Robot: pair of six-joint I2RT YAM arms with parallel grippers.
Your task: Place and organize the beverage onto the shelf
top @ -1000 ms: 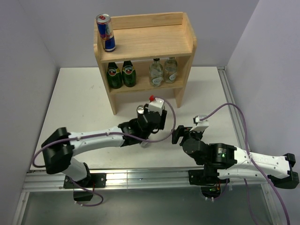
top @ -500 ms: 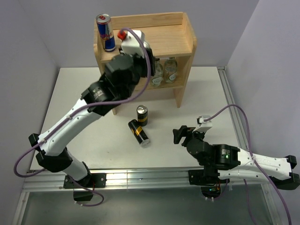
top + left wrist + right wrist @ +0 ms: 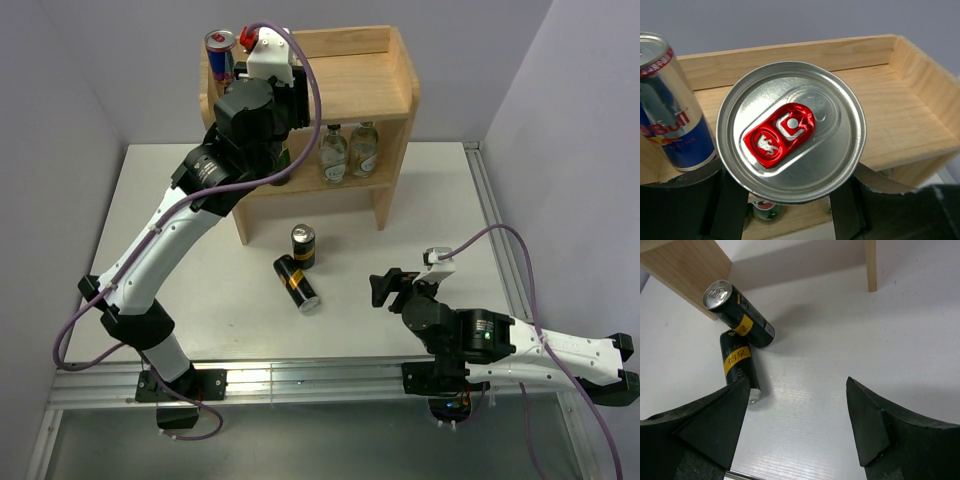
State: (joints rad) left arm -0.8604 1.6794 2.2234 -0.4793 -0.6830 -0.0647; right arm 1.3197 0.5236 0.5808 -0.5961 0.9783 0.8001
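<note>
I will next move my left gripper outward, toward the blue-and-silver can [image 3: 220, 55] and down, and let go of the slim can there, because bare board is beside the blue-and-silver can.
My left gripper [image 3: 790, 202] is shut on a slim can [image 3: 790, 131], of which I see only the silver lid and red tab. It hangs over the left part of the shelf's top board [image 3: 900, 115], just right of a blue-and-silver can [image 3: 667, 115] [image 3: 220, 55] that stands there. In the top view the left wrist hides the held can. Two clear glass bottles [image 3: 333, 153] [image 3: 364, 148] stand on the lower tier of the shelf [image 3: 360, 85]. One black-and-gold can [image 3: 303, 245] stands on the table, another [image 3: 298, 284] lies beside it. My right gripper [image 3: 385, 288] [image 3: 797, 390] is open, low, right of them.
A green bottle [image 3: 765, 207] shows on the lower tier beneath the held can. The shelf's left leg [image 3: 685, 265] is to the left of the standing black can [image 3: 737, 315]. The lying black can [image 3: 740, 365] rests just ahead of my right gripper's left finger [image 3: 715, 415].
The left arm has swung up from the table to the shelf top with the can, then shifted left toward the blue-and-silver can. The right arm has hardly moved.
</note>
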